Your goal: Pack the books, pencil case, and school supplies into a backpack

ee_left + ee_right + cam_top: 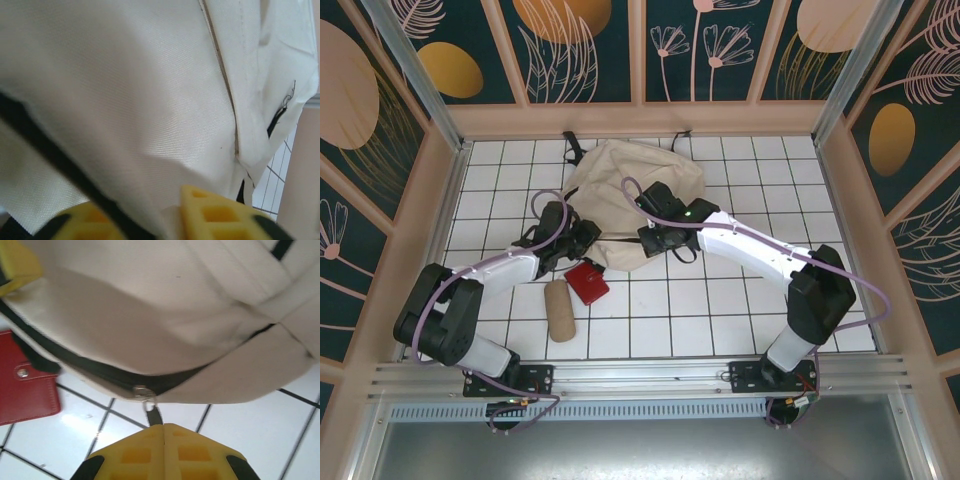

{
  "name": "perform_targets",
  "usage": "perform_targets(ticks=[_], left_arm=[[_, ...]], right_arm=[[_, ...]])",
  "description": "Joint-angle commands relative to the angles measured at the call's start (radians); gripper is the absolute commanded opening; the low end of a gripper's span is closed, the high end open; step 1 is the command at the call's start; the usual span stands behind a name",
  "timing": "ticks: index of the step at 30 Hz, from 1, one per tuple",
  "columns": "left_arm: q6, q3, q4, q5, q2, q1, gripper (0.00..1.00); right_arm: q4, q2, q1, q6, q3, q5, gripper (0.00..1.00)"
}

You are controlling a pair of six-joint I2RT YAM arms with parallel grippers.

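Note:
The black zipper runs on past my right gripper to its end [272, 326], away from the red school supplies. My right gripper will next pull the zipper pull [154, 415] there and let it go.
The beige backpack [630, 195] lies at the middle back of the tiled table. My left gripper [582, 240] is at its front left edge, and in the left wrist view its jaws [145, 212] are shut on a fold of the backpack [150, 100] beside the black zipper band. My right gripper [653, 240] is at the front edge, where it [164, 427] is shut on the black zipper pull [154, 415] of the backpack [175, 315]. The red square wallet lies just in front of the bag. The tan pencil case [559, 309] lies nearer, upright in the view. The books are out of view.
The white tiled table [720, 310] stretches out to the right of the bag. Wooden walls ring it on three sides. Black straps [575, 145] stick out behind the backpack. A metal rail [640, 375] runs along the near edge.

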Motion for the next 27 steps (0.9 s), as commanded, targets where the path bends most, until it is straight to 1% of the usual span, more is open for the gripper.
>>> perform_targets(ticks=[1,6,7,9,10,15,21,27], left_arm=[[-0.008,-0.045,0.004,-0.076,0.011,0.002,0.15],[-0.013,-0.105,0.010,-0.097,-0.010,0.002,0.07],[-0.015,-0.113,0.009,-0.098,-0.013,0.002,0.06],[-0.013,-0.126,0.006,-0.106,-0.018,0.003,0.01],[-0.014,-0.131,0.005,-0.107,-0.019,0.002,0.00],[-0.013,-0.150,0.003,-0.118,-0.027,0.003,0.00],[-0.012,-0.153,0.003,-0.116,-0.040,0.003,0.00],[-0.001,-0.152,-0.004,-0.109,-0.048,0.003,0.00]], right_arm=[[-0.096,0.001,0.000,-0.031,-0.001,0.175,0.00],[-0.132,0.063,-0.045,-0.010,0.019,0.345,0.00],[-0.134,0.076,-0.055,-0.007,0.021,0.370,0.00],[-0.145,0.102,-0.073,0.004,0.036,0.425,0.00],[-0.149,0.113,-0.080,0.009,0.042,0.442,0.00],[-0.160,0.155,-0.107,0.026,0.073,0.523,0.00],[-0.138,0.219,-0.150,0.028,0.076,0.565,0.00],[-0.137,0.268,-0.208,0.073,0.081,0.614,0.00]])
